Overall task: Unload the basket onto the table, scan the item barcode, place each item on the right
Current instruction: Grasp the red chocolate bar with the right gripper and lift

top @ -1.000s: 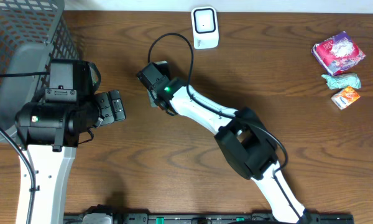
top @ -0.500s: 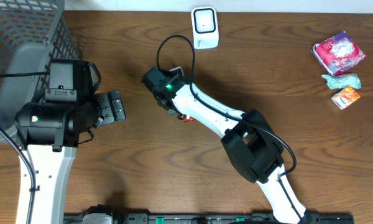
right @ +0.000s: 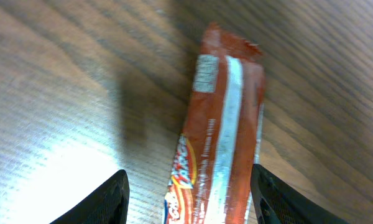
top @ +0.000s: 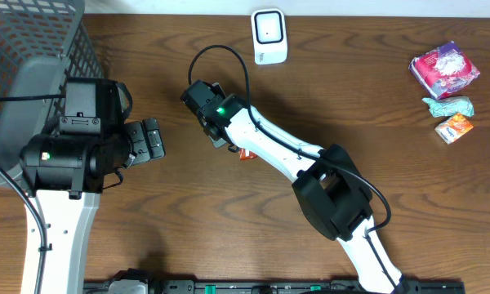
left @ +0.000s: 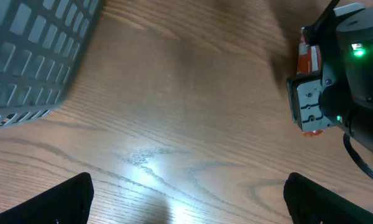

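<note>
My right gripper goes down over the wrapper's middle (right: 215,158) next and closes across its silver seam, since the wrapper lies flat on the table below the open fingers.
The item is an orange-red snack wrapper (right: 221,137) with a silver seam, lying flat on the wooden table, with a pale printed patch near its far end. My right gripper (right: 189,199) is open and straddles it, the left finger clear of it and the right finger close to its edge. From overhead only an orange corner (top: 243,153) peeks out beside the right gripper (top: 226,137). The left wrist view shows the wrapper (left: 307,59) under the right gripper (left: 311,106). My left gripper (top: 151,139) is wide open and empty over bare wood (left: 189,205). A white scanner (top: 269,35) stands at the far edge.
A grey mesh basket (top: 33,49) fills the far left corner, next to the left arm. At the far right lie a pink pack (top: 445,68), a teal wrapper (top: 449,105) and a small orange packet (top: 454,127). The right arm's cable loops toward the scanner.
My right gripper has opened and let go of the wrapper, whose orange corner now shows on the table beside it. The left arm has not moved.
</note>
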### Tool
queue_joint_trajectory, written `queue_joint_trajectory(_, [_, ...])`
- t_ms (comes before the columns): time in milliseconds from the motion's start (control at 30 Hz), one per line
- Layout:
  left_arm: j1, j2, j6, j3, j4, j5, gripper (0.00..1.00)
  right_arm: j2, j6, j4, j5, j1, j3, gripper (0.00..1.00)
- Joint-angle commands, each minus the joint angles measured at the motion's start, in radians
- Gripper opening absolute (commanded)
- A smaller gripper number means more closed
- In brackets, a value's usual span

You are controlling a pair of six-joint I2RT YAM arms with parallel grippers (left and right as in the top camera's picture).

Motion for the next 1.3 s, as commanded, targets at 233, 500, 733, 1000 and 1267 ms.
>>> queue_joint_trajectory(233, [0.001,-0.002,-0.013,0.004,-0.002,-0.002,0.98,-0.023,-0.071,0.007,0.055,0.003,-0.037,0.62])
queue_joint_trajectory(500, [0.001,-0.002,-0.013,0.004,-0.003,-0.002,0.98,-0.009,-0.071,0.012,-0.002,0.003,-0.055,0.6])
queue_joint_trajectory(733, [0.001,-0.002,-0.013,0.004,-0.002,-0.002,0.98,0.026,-0.071,0.014,-0.002,0.003,-0.058,0.56])
queue_joint_trajectory(1000, [0.001,-0.002,-0.013,0.004,-0.002,-0.002,0.98,0.058,-0.071,0.011,-0.001,0.003,-0.066,0.49])
queue_joint_trajectory(1267, [0.001,-0.002,-0.013,0.004,-0.002,-0.002,0.98,0.061,-0.071,0.015,-0.002,-0.03,-0.107,0.44])
